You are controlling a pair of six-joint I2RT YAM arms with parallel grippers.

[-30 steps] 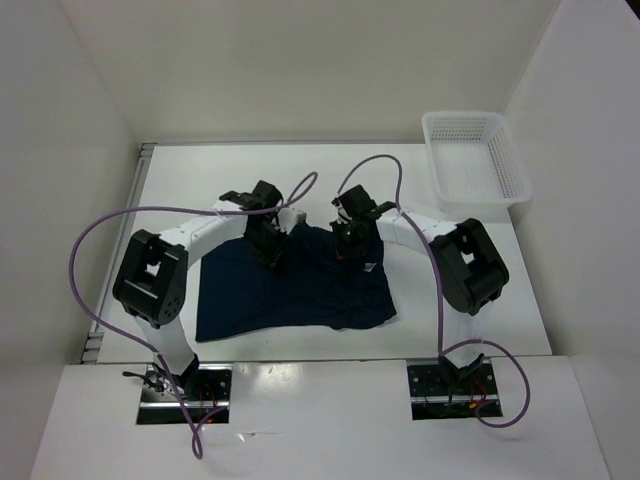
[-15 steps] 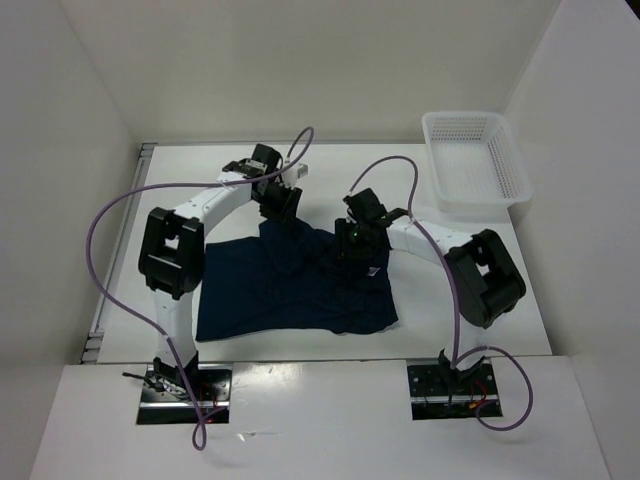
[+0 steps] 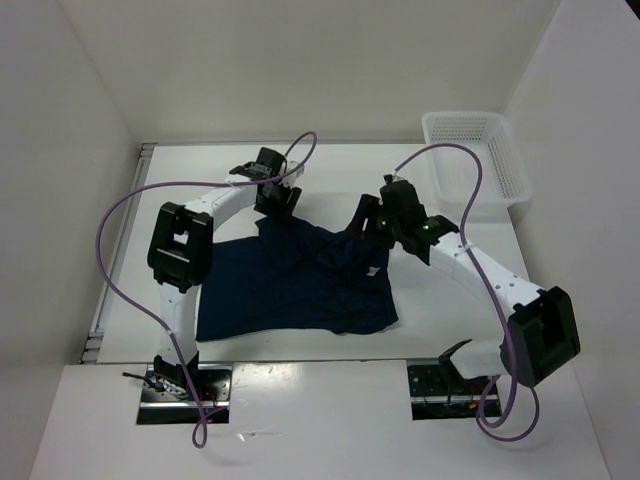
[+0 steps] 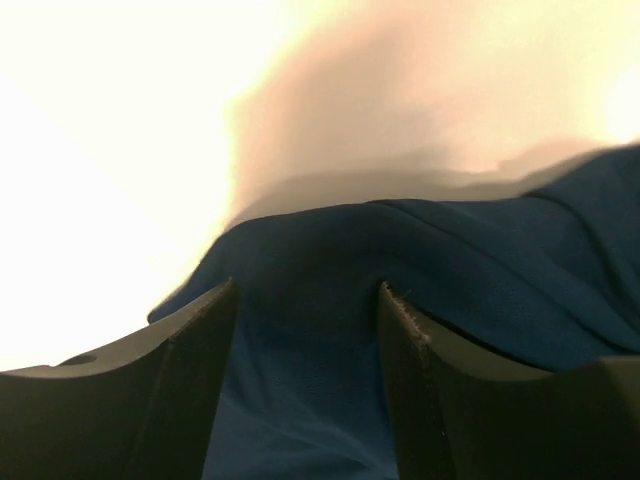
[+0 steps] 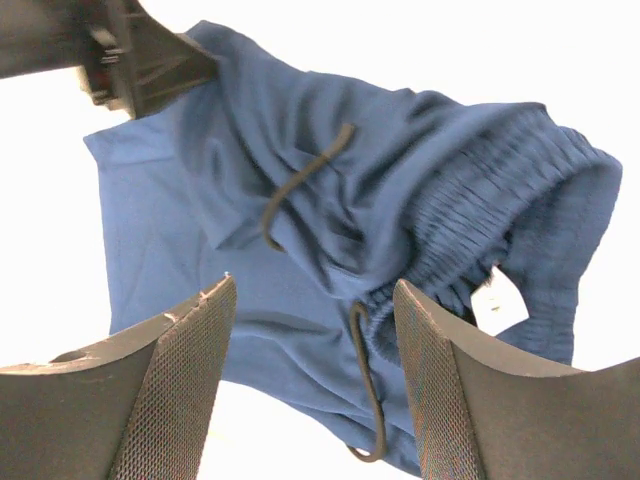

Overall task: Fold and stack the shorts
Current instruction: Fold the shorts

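Observation:
The shorts' folded waistband lies bunched up below my right gripper. My right gripper will next come down with open fingers onto the shorts' gathered ribbed waistband (image 5: pixel 402 254) beside the white tag (image 5: pixel 497 300).
The dark navy shorts (image 3: pixel 285 285) lie spread on the white table, bunched along their far edge. My left gripper (image 3: pixel 278 205) hovers at that far edge, left of the middle. In its wrist view the left gripper (image 4: pixel 305 290) is open, and the shorts (image 4: pixel 480 270) lie loose under and between the fingers. My right gripper (image 3: pixel 362 218) hangs above the far right corner, open and holding nothing. From the right gripper (image 5: pixel 312 282) I look down on the shorts (image 5: pixel 170 230), the ribbed waistband, the dark drawstring (image 5: pixel 300 185) and a small white tag (image 5: pixel 497 300).
A white mesh basket (image 3: pixel 475 160) stands at the back right corner of the table. White walls close in on the left, back and right. Purple cables loop above both arms.
Both grippers have opened and let go of the shorts. The right arm has risen and swung out to the right. The left gripper has moved toward the far edge of the cloth.

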